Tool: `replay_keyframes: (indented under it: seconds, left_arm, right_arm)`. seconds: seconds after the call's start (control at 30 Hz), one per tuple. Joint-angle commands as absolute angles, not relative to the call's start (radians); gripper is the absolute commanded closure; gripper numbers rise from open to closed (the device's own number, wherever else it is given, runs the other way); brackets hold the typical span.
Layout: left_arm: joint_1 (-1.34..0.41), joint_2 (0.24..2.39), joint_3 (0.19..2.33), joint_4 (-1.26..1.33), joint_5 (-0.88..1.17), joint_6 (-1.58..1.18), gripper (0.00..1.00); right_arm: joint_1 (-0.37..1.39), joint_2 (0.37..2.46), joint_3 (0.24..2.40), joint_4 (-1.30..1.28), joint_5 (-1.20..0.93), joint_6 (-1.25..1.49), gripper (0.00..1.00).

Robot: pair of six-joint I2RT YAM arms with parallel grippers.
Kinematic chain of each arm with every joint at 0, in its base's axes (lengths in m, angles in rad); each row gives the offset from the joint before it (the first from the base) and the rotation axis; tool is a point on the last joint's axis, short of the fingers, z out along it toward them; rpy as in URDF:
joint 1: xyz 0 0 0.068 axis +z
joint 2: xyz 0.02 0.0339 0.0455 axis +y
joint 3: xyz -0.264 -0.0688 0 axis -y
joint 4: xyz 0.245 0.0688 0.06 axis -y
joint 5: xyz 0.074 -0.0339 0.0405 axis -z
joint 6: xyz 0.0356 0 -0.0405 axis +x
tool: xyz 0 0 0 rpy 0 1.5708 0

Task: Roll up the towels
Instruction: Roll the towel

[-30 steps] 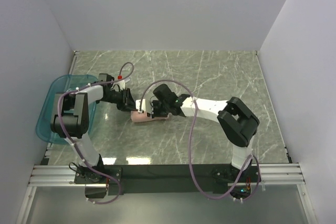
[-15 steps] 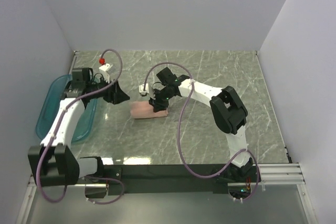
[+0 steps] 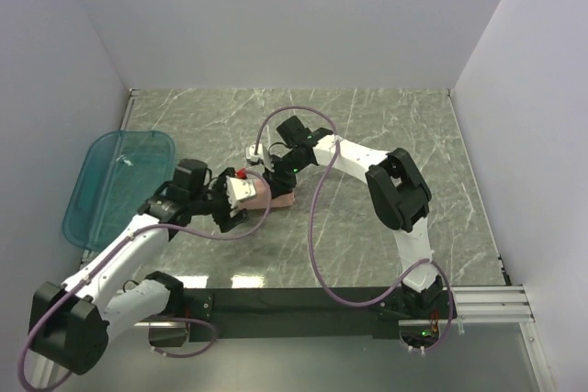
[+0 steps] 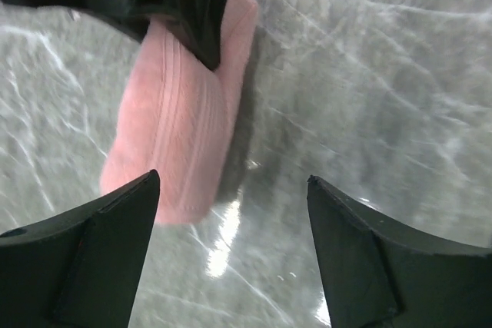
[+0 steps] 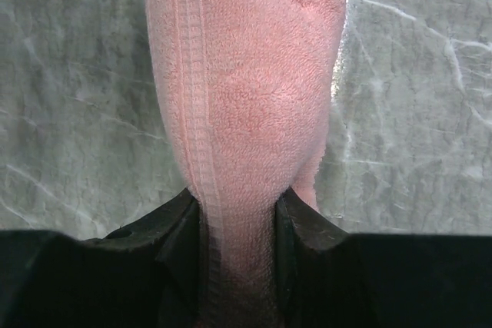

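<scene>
My left gripper lowers and shifts toward the right gripper next, straddling the roll (image 4: 181, 128) beside its fingers, because the towel lies ahead of my open fingers.
The salmon-pink towel (image 3: 276, 197) lies rolled up on the marble table; in the top view my left wrist partly covers it. My right gripper (image 3: 277, 181) is on one end of the roll, and in the right wrist view both fingers touch the terry cloth (image 5: 246, 90) at the gripper (image 5: 238, 217). My left gripper (image 3: 251, 212) is open and empty, raised over the table beside the roll's other end. In the left wrist view the roll (image 4: 181, 128) lies ahead and left of the gripper (image 4: 232, 180), with the right gripper's fingers (image 4: 196, 5) on its far end.
A teal translucent tray (image 3: 115, 181) sits at the left edge of the table. White walls close in the left, back and right sides. Both arms' cables loop above the table near the towel.
My left arm has swung from beside the tray down and right to the near side of the towel roll. My right gripper has begun to open on the roll.
</scene>
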State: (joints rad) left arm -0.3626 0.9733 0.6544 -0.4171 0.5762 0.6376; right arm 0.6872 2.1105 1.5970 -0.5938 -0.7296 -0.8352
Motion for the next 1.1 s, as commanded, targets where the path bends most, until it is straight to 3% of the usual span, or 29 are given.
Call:
replay_keyframes:
  seconds: [0.0,0.33,0.73,0.9,1.07]
  left_arm:
    - [-0.441,1.011,0.629,-0.218,0.45,0.722,0.17]
    - [-0.548,1.187,0.581,0.023,0.348,0.813,0.15]
    - [-0.578,1.402,0.557,0.1,0.23,0.871,0.16]
    - [-0.586,1.42,0.549,0.054,0.242,0.887,0.21]
    - [-0.586,1.48,0.603,-0.057,0.244,0.865,0.37]
  right_arm:
    - [0.696,2.166,1.543,-0.749,-0.73,-0.824,0.97]
    - [0.696,2.178,1.557,-0.784,-0.752,-0.844,0.98]
    - [0.695,2.21,1.598,-0.896,-0.808,-0.919,1.0]
    - [0.695,2.218,1.614,-0.934,-0.828,-0.949,1.0]
    - [0.696,2.218,1.624,-0.948,-0.847,-0.963,1.0]
